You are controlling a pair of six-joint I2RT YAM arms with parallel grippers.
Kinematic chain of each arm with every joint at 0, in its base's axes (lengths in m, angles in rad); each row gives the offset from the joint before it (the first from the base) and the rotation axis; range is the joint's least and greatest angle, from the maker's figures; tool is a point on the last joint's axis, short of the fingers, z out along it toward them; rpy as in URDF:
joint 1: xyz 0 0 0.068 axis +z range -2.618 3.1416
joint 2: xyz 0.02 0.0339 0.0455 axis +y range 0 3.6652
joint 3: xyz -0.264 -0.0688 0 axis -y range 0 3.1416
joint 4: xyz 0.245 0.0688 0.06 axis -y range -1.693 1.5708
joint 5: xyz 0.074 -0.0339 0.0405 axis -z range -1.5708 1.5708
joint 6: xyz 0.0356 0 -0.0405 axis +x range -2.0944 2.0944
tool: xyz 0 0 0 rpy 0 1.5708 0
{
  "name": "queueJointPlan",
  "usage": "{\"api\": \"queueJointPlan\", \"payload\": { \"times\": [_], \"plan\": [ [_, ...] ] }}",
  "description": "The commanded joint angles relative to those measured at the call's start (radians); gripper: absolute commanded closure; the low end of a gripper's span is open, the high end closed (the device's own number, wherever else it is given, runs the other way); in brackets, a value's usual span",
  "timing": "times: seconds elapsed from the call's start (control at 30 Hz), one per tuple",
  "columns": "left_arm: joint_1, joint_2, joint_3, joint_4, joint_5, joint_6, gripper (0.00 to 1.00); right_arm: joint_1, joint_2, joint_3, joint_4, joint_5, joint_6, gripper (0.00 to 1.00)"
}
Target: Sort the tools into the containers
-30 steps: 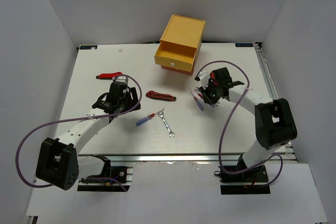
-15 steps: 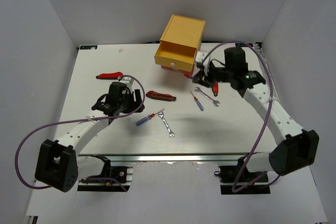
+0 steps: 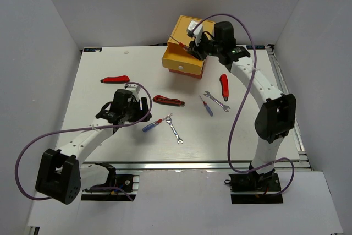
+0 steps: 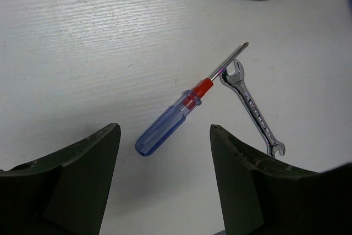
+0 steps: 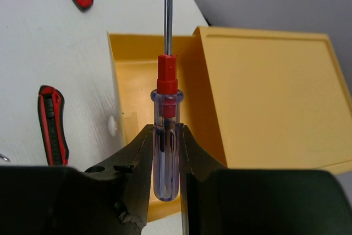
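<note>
The right gripper goes down slightly toward the bottom of the yellow drawer next and lets go of the clear-handled screwdriver, because the drawer's open inside shows beneath the screwdriver's handle.
My right gripper [image 5: 166,146] is shut on a clear-handled screwdriver [image 5: 166,108] with a red collar. It holds the screwdriver over the open yellow top drawer [image 5: 132,75], shaft pointing away. From above, this gripper [image 3: 192,46] is over the yellow drawer [image 3: 179,58] of the stack. My left gripper [image 4: 164,136] is open and empty just above the table. A blue-handled screwdriver [image 4: 175,120] lies between and ahead of its fingers, with a silver wrench [image 4: 252,115] beside the tip. In the top view this gripper [image 3: 144,111] is next to that screwdriver [image 3: 152,125].
Loose on the table: a red knife-like tool [image 3: 115,79], a red-and-black one [image 3: 169,100], a wrench [image 3: 175,128], a small blue screwdriver [image 3: 207,106], a second wrench [image 3: 218,102] and a red-handled tool [image 3: 224,86]. The orange-red drawer [image 3: 186,72] shows under the yellow one.
My right arm has swung from the tools at the middle right up and back to the yellow drawer, carrying the screwdriver. My left gripper has shifted slightly nearer the blue-handled screwdriver.
</note>
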Motion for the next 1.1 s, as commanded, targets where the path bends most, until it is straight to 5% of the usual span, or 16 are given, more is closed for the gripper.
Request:
{"api": "queueJointPlan", "payload": {
  "times": [0.0,0.23,0.4,0.43,0.63,0.9,1.07],
  "plan": [
    [-0.001,-0.055,-0.015,0.002,0.006,-0.004,0.23,0.004,0.014,0.068,0.04,0.033,-0.019,1.0],
    [0.0,-0.062,-0.031,0.008,0.003,-0.014,0.23,0.028,0.043,0.053,0.02,0.075,-0.085,1.0],
    [-0.001,-0.055,-0.022,0.004,0.001,-0.013,0.23,0.042,0.042,0.024,0.067,0.205,-0.119,0.76],
    [-0.001,-0.055,-0.022,0.004,0.0,-0.011,0.23,0.044,0.036,0.013,0.074,0.217,-0.12,0.63],
    [0.0,-0.05,-0.022,0.001,0.001,-0.002,0.23,0.045,0.017,-0.015,0.12,0.279,-0.136,0.4],
    [-0.003,-0.042,-0.028,0.01,0.036,0.009,0.23,0.035,-0.045,0.0,0.094,0.221,-0.049,0.48],
    [-0.053,0.013,0.012,-0.019,0.047,0.053,0.26,0.01,-0.11,0.024,-0.093,-0.145,-0.07,0.5]
  ]
}}
